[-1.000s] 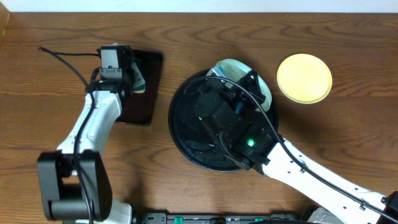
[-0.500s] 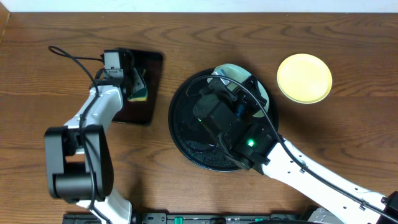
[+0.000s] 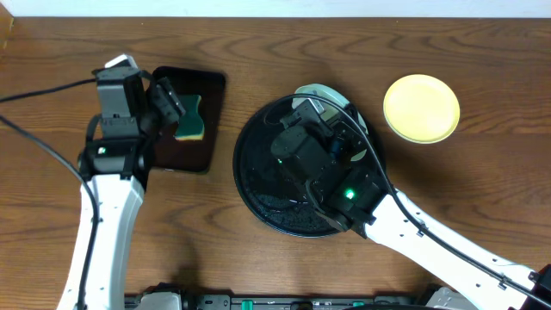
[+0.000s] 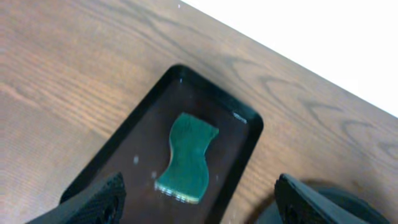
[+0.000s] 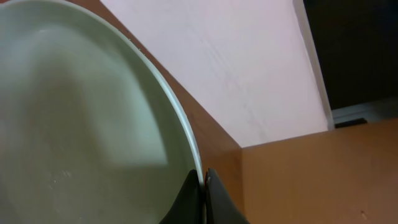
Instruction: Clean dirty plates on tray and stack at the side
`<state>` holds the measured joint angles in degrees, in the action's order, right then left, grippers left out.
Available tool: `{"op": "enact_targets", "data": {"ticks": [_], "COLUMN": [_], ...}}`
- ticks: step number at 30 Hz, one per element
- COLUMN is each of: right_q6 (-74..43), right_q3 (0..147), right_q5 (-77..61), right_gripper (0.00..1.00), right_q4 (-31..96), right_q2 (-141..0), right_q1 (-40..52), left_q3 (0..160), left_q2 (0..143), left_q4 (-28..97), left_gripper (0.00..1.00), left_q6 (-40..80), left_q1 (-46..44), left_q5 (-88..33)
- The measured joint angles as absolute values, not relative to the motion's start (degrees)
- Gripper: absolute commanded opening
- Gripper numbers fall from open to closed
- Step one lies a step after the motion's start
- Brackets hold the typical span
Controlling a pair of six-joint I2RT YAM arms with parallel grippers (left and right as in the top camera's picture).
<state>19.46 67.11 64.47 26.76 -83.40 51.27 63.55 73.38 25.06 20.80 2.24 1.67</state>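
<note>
I will next carry the mint plate over the pale yellow plate point(image 3: 421, 108) with my right gripper, then level and lower it, then release it, as that yellow plate starts the side stack.
My right gripper point(image 5: 204, 186) is shut on the rim of a whitish mint plate point(image 5: 81, 124), which it holds tilted over the far side of the round black tray point(image 3: 245, 181). From overhead only the plate's far edge point(image 3: 320, 89) shows past the right arm. A pale yellow plate point(image 3: 421, 108) lies on the table to the right of the tray. My left gripper point(image 4: 199, 211) hangs open above a green sponge point(image 4: 188, 157), with nothing between its fingers point(image 4: 99, 202).
The sponge point(image 3: 191, 118) lies flat in a smaller rectangular black tray point(image 3: 185, 155) left of the round tray. A black cable trails off the left arm toward the table's left edge. A wall runs along the far side.
My left gripper has opened and let go of the sponge, which now lies in the rectangular tray. The left arm has drawn back to the left and up. The right arm has hardly moved.
</note>
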Motion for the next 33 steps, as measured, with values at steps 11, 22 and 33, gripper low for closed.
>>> {"op": "enact_targets", "data": {"ticks": [11, 22, 33], "right_q6": [16.53, 0.58, -12.67], "right_q3": [67.11, 67.11, 67.11], "right_q5": [60.03, 28.77, 0.60], "right_gripper": [0.01, 0.01, 0.02], "right_q4": [26.89, 32.12, 28.47], "right_q2": [-83.40, -83.37, -84.68], "right_q1": [49.84, 25.08, -8.73], "left_q3": [63.44, 63.44, 63.44], "left_q2": [72.75, 72.75, 72.75], "left_q4": [38.17, 40.07, 40.05], "left_gripper": [0.78, 0.79, 0.79], "left_q6": [20.99, 20.99, 20.99], "left_q1": [2.24, 2.26, 2.26], "left_q5": [1.63, 1.65, 1.63]}}
